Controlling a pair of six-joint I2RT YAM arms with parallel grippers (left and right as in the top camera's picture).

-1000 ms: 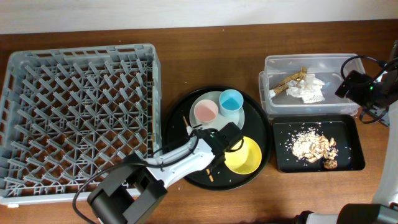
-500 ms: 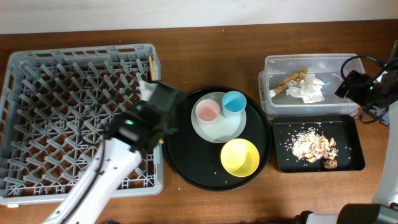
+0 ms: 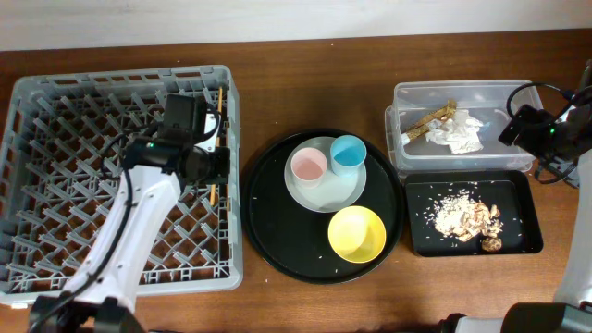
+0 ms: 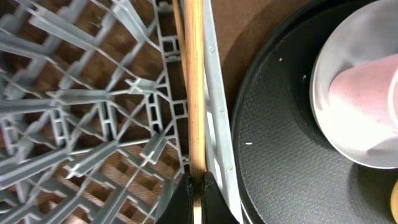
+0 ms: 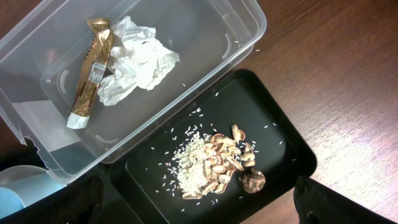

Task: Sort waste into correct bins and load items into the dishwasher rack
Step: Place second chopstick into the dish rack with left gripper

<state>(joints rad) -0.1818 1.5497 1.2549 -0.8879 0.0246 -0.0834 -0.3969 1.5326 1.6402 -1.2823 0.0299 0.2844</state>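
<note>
My left gripper will move the wooden chopstick down to the rack, as it already runs along the rack's side. It will lower to the narrow slot just inside that side and release the chopstick.
My left gripper is shut on one wooden chopstick, holding it along the right wall of the grey dishwasher rack. The left wrist view shows the fingertips pinching a single chopstick just inside the rack wall. The pink cup and blue cup stand on the white plate, next to the yellow bowl. My right gripper is open and empty at the right end of the clear tub. The clear tub holds the paper wad and a wrapper.
The plate and bowl sit on a large round black tray between the rack and the bins. The clear tub lies behind the black tray at the right. Cables hang by the right arm at the table's edge.
My left arm has lifted one chopstick off the round black tray and carried it left to the rack's right wall. The right arm has not moved.
</note>
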